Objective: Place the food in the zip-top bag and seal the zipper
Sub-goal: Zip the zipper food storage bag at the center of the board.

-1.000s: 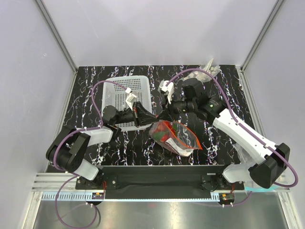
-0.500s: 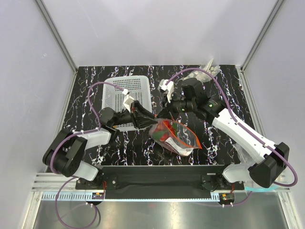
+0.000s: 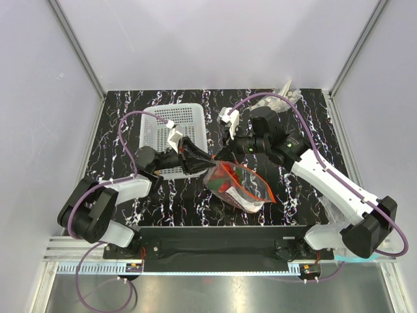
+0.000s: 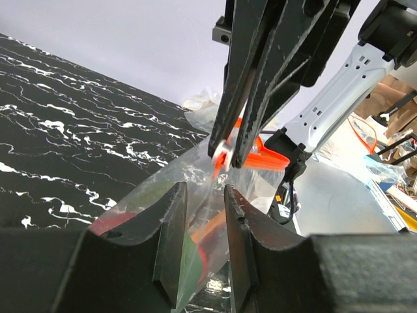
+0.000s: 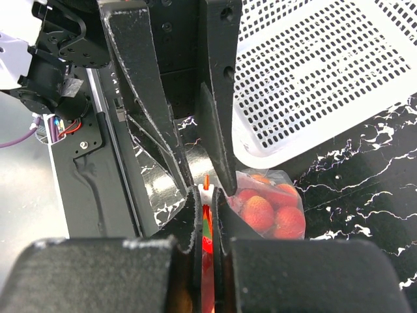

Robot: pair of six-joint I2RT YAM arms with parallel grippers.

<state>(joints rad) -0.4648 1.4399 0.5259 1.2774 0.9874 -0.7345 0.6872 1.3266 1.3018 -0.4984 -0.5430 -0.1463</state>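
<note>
The bag's opening is gaping, so the robot's right gripper will next slide along the orange zipper to its other end (image 3: 272, 199), toward the right in the top view, and then let go.
The zip-top bag (image 3: 242, 187) lies in the middle of the table with the food (image 3: 226, 182) inside: red round pieces (image 5: 264, 212) and green and orange bits (image 4: 194, 251). My right gripper (image 3: 225, 156) is shut on the zipper (image 5: 206, 181) at its white end piece (image 4: 223, 151), at the bag's far left corner. My left gripper (image 3: 203, 158) is open, facing the right one. Its fingers (image 4: 171, 228) straddle the clear film of the bag just below the zipper (image 4: 262, 154) without pinching it.
The white lattice basket (image 3: 171, 130) stands just behind the left gripper, close to the bag's corner (image 5: 313, 78). A greyish clear plastic wad (image 3: 287, 94) lies at the back right. The arm bases and a black rail run along the near edge.
My left gripper has crept a little left. The right gripper shifted slightly and keeps its hold. The bag has barely moved.
</note>
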